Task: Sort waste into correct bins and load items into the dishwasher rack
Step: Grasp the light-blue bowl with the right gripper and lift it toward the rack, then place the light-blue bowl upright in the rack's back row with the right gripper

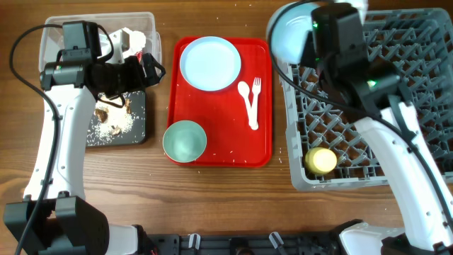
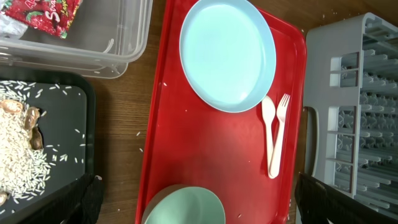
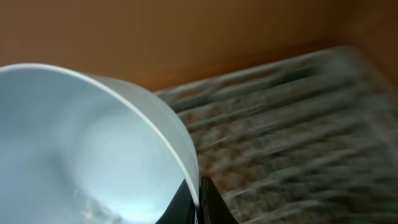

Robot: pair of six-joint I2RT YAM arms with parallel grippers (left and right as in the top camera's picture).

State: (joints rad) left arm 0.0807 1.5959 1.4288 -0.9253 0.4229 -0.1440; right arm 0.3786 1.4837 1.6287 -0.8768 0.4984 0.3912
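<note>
I should turn and lower my right gripper next, then let go of the bowl in the rack's far tray-side corner (image 1: pixel 303 69) below the gripper, clear of the yellow cup (image 1: pixel 320 161).
My right gripper (image 3: pixel 198 200) is shut on the rim of a pale-blue bowl (image 1: pixel 290 32), held tilted over the far-left corner of the grey rack (image 1: pixel 396 106). A yellow cup (image 1: pixel 320 161) lies in the rack's near-left corner. My left gripper (image 1: pixel 138 71) is open and empty, hovering where the clear tub (image 1: pixel 152 28) meets the black tray (image 1: pixel 138 124). The tub holds white paper (image 1: pixel 127 39) and the red-and-white wrapper (image 2: pixel 53 14). Rice and brown scraps (image 2: pixel 18 149) lie in the black tray. The plate (image 1: pixel 209 64), mint bowl (image 1: pixel 185 140), fork and spoon (image 1: pixel 250 103) rest on the red tray.
The red serving tray (image 1: pixel 219 157) lies between the bins and the rack. Stray rice grains dot the wooden table around it. The rack's left wall (image 2: pixel 317 93) stands right next to the tray's right edge.
</note>
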